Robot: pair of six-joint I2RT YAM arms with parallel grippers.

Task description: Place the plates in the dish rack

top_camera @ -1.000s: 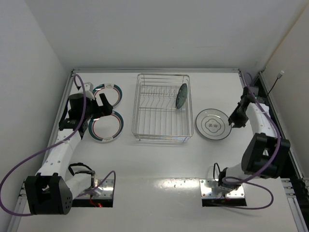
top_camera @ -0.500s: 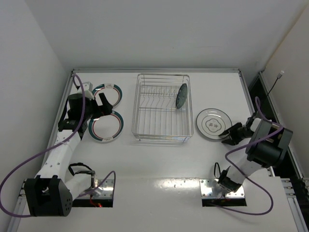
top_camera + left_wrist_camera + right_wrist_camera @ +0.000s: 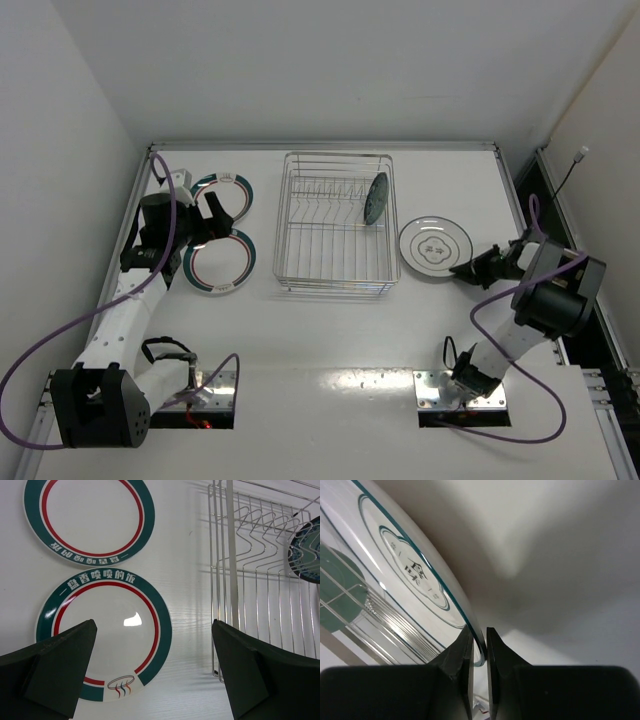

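My right gripper holds the white plate and will next lift over the rack, lower the plate upright into the rack's wires beside the dark teal plate (image 3: 376, 197) and let go of it, because those wires are empty.
The silver wire dish rack (image 3: 335, 222) stands mid-table, with the small dark teal plate (image 3: 376, 197) upright in its right end. The larger white plate (image 3: 435, 248) is just right of the rack. My right gripper (image 3: 468, 268) is shut on its near-right rim, which shows between the fingers in the right wrist view (image 3: 479, 645), where the plate (image 3: 405, 565) looks tilted. Two teal-rimmed plates (image 3: 224, 193) (image 3: 220, 262) lie flat left of the rack. My left gripper (image 3: 210, 228) hovers open over them (image 3: 155, 680), holding nothing.
White walls close the table at the back and both sides. The rack's wire prongs (image 3: 260, 580) and the dark teal plate (image 3: 306, 555) show at the right of the left wrist view. Purple cables trail from both arms.
My right arm has swung from the plate's far right to its near right and closed on the rim. The white plate has shifted slightly left toward the rack. The left arm is unchanged.
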